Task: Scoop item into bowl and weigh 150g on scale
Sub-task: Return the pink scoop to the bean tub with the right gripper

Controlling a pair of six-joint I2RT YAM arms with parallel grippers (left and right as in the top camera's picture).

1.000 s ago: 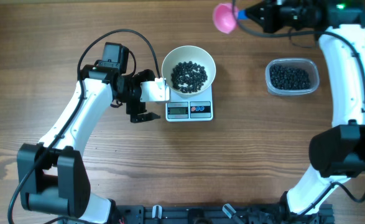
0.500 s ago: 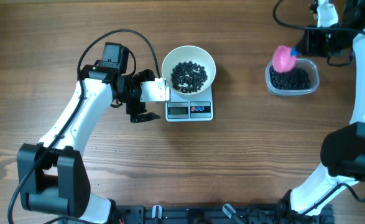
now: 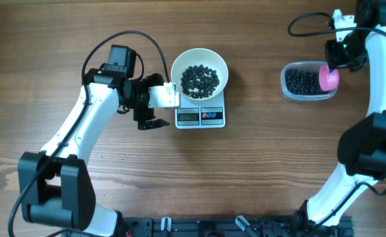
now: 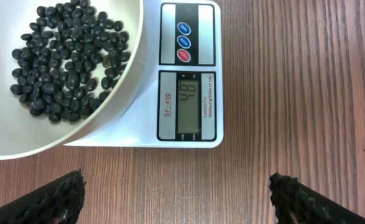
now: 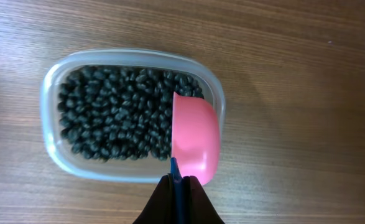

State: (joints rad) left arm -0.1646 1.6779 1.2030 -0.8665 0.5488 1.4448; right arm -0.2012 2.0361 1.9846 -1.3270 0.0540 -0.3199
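Observation:
The tub's black beans are below my right gripper, left of it in the overhead view. I should move it down and sideways over them to release the handle.
The white bowl (image 3: 200, 72) stands on the small white scale (image 3: 200, 116) and holds a heap of black beans (image 4: 64, 62). My left gripper (image 4: 176, 186) hangs open just left of the scale, nothing between its fingers. To the right, a clear tub (image 3: 308, 81) holds more black beans (image 5: 114, 121). My right gripper (image 5: 178, 183) is shut on the thin blue handle of the pink scoop (image 5: 194, 140). The scoop lies on its side at the tub's right end, its mouth turned toward the beans.
The scale's display (image 4: 187, 102) and three round buttons (image 4: 183, 42) face up, just in front of the bowl. A black cable loops above the left arm (image 3: 123, 39). Bare wooden tabletop (image 3: 258, 164) lies between the scale and the tub and along the front.
The right arm has carried the pink scoop from the far edge behind the bowl rightward and down to just above the tub's right end. The left arm, bowl and scale have not moved.

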